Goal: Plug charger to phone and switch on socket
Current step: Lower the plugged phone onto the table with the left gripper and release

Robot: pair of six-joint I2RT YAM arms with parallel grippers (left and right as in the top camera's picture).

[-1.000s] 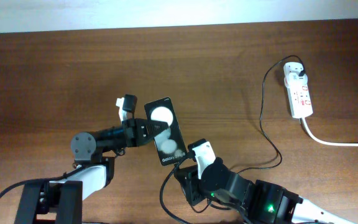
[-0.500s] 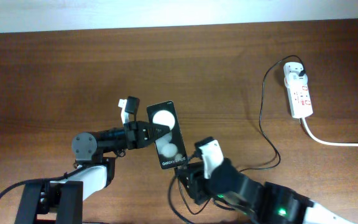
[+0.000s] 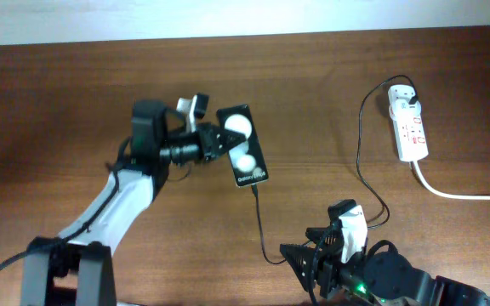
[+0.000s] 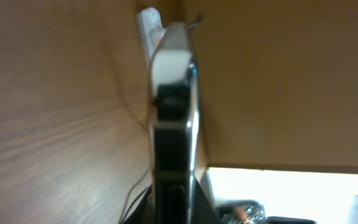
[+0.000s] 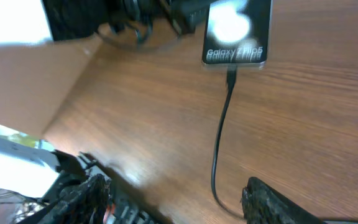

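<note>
The left gripper lowers the phone (image 3: 243,146) onto the bare tabletop below it next and lets go there. The tip of the charger's connector already sits in the phone's lower end.
My left gripper (image 3: 220,141) is shut on the phone (image 3: 243,146), a black glossy slab with two white reflections, held above the table's middle. The left wrist view shows the phone (image 4: 174,143) edge-on between the jaws of that gripper (image 4: 174,208). The charger's black connector tip (image 3: 253,186) sits in the phone's lower end, clearly so in the right wrist view (image 5: 231,76). Its thin cable (image 3: 262,229) runs down towards my right gripper (image 3: 317,255), then loops back to the white adapter (image 3: 403,99) in the socket (image 3: 411,129). The right gripper (image 5: 179,199) stands open and holds nothing; the cable (image 5: 219,155) passes between its fingers.
The socket's thick white cord (image 3: 458,194) leaves towards the right edge. The pale wall runs along the table's far edge (image 3: 245,36). The left arm (image 3: 117,200) crosses the near left of the table.
The right gripper has opened, let go of the cable end and drawn back towards the near edge. The left arm has carried the phone down and away, with the connector staying in it.
</note>
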